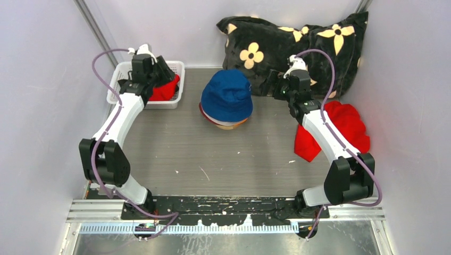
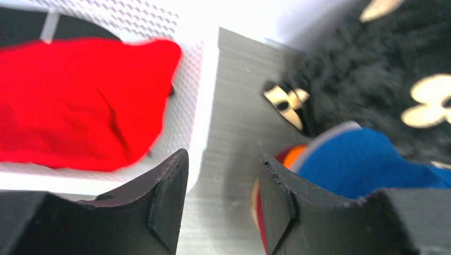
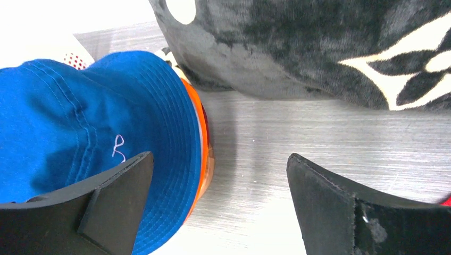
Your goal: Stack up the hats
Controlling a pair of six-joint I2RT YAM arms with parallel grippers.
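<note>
The left gripper moves down and to the left in the wrist view onto the red hat's edge facing the stack next, because the gripper's fingers frame bare table.
A stack of hats stands mid-table with the blue hat on top. Under it show a pale grey, an orange and a maroon brim. A red hat lies in the white basket, with a black hat behind it. My left gripper hangs over the basket's right edge, open and holding nothing. In the left wrist view its jaws frame bare table between the basket rim and the stack. My right gripper is wide open just right of the stack. Its left fingertip overlaps the blue hat.
A black pillow with cream flowers leans at the back right, close behind my right gripper. A bright red cloth bundle lies under the right arm by the right wall. Walls close in both sides.
</note>
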